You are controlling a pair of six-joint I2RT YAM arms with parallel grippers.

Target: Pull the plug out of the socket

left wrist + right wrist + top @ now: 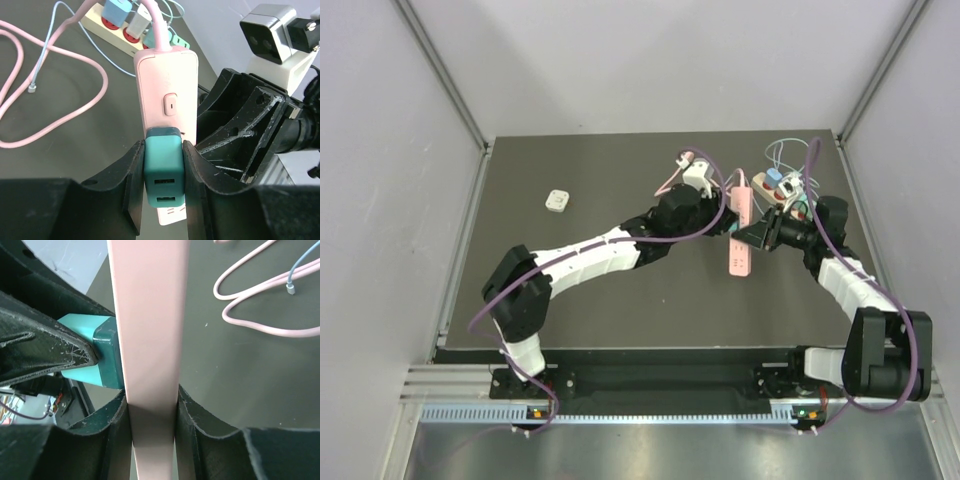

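Note:
The tabletop beside the white adapter is clear, so my left gripper will pull left in the top view and down there from the power strip.
A pink power strip (739, 232) is held up over the dark table, its cord looping away. A teal USB charger plug (163, 170) sits in the pink strip (167, 90) below its switch. My left gripper (163, 172) is shut on the teal plug, one finger on each side. My right gripper (151, 427) is shut on the pink strip (148, 325), clamping its broad faces; the teal plug (97, 352) sticks out to the left there, with the left finger on it. In the top view both grippers (730, 225) meet at the strip.
A second white power strip (117, 31) with several plugs and thin cables lies behind, at the table's back right (782, 185). A small white adapter (557, 201) lies at the left. The pink cord (260, 322) loops on the table.

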